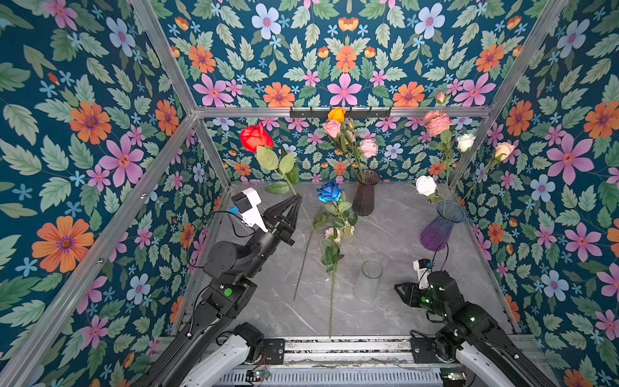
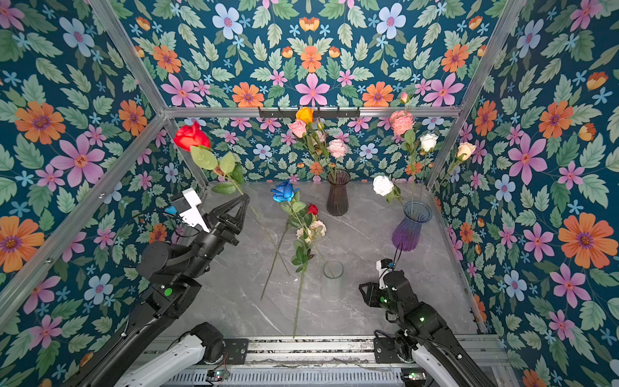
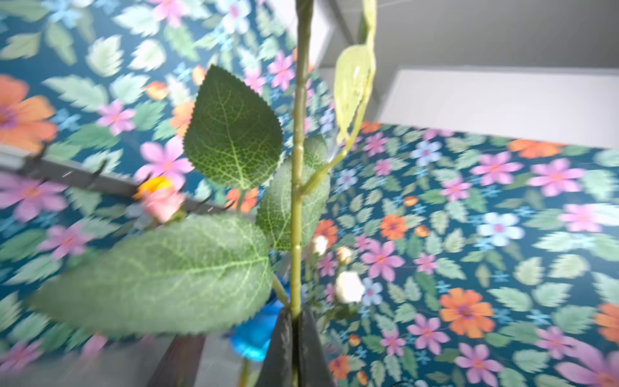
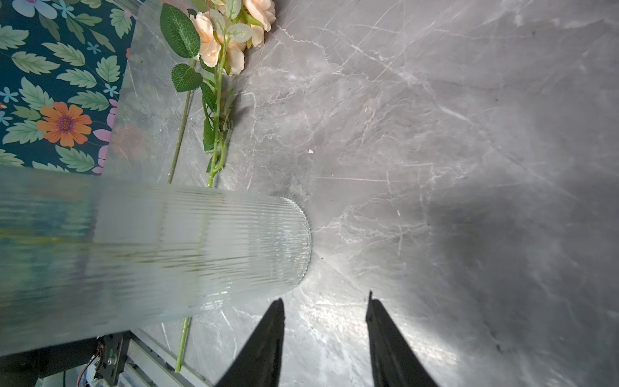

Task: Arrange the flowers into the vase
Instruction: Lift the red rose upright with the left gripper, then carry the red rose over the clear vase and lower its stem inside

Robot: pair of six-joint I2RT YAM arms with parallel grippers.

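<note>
The clear vase already holds the blue rose. My left gripper will bring the red rose's stem across the table to the clear vase's open rim [image 1: 372, 269], then move down and release it inside.
My left gripper [image 1: 296, 198] [image 3: 294, 315] is shut on the green stem [image 3: 296, 201] of a red rose [image 1: 256, 136] [image 2: 191, 135]. It holds the rose tilted above the table, with the stem's end hanging low. A cream cluster [image 4: 231, 37] lies mid-table. A clear ribbed vase [image 1: 368, 279] [image 4: 167, 241] stands near the front, holding a blue rose. The dark vase [image 1: 365, 196] and the purple vase [image 1: 440, 228] each hold several flowers. My right gripper [image 1: 400, 289] [image 4: 324, 301] stands open and empty, low beside the clear vase.
Printed floral walls with aluminium posts [image 1: 207, 147] close in the grey marble table [image 1: 402, 311] on three sides. A black hook rail [image 1: 341, 112] crosses the back wall. A metal rail [image 1: 345, 348] carrying both arm bases runs along the front edge.
</note>
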